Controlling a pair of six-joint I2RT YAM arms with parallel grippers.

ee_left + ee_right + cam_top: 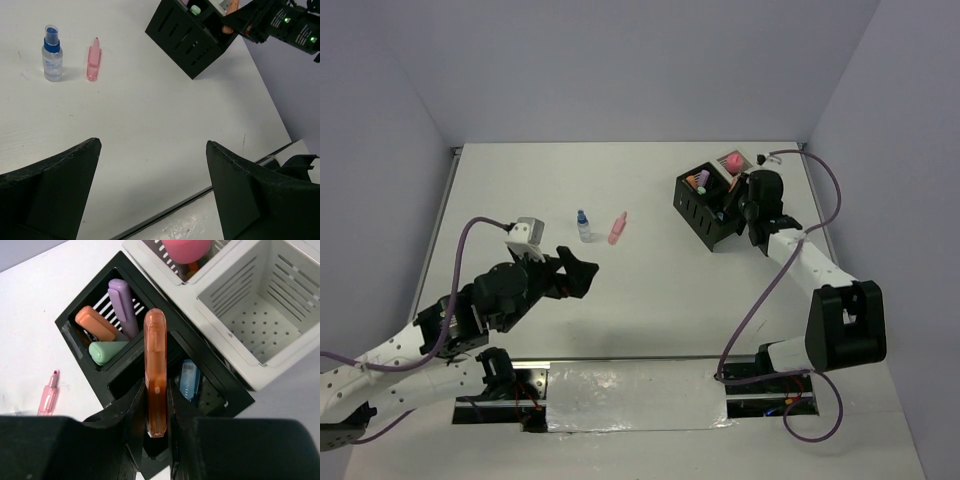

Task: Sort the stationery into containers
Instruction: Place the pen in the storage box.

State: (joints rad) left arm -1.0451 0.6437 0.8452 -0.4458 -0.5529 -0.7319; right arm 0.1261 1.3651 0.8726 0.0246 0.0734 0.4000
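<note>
The left gripper moves outward and down onto the body of the pink highlighter next, since it lies outward of the open fingers and below them.
My right gripper is shut on an orange highlighter and holds it over the black box, above the compartment with a blue item. The box's other compartment holds purple, orange and green pieces. The white box stands behind it, with a pink item in one compartment and the other bare. My left gripper is open and empty above the table. A blue-capped bottle and a pink highlighter lie ahead of it, and show in the left wrist view as bottle and highlighter.
The table's near edge with a taped strip runs between the arm bases. Walls close in the table at the back and both sides. The black box stands at the back right with the right arm beside it.
</note>
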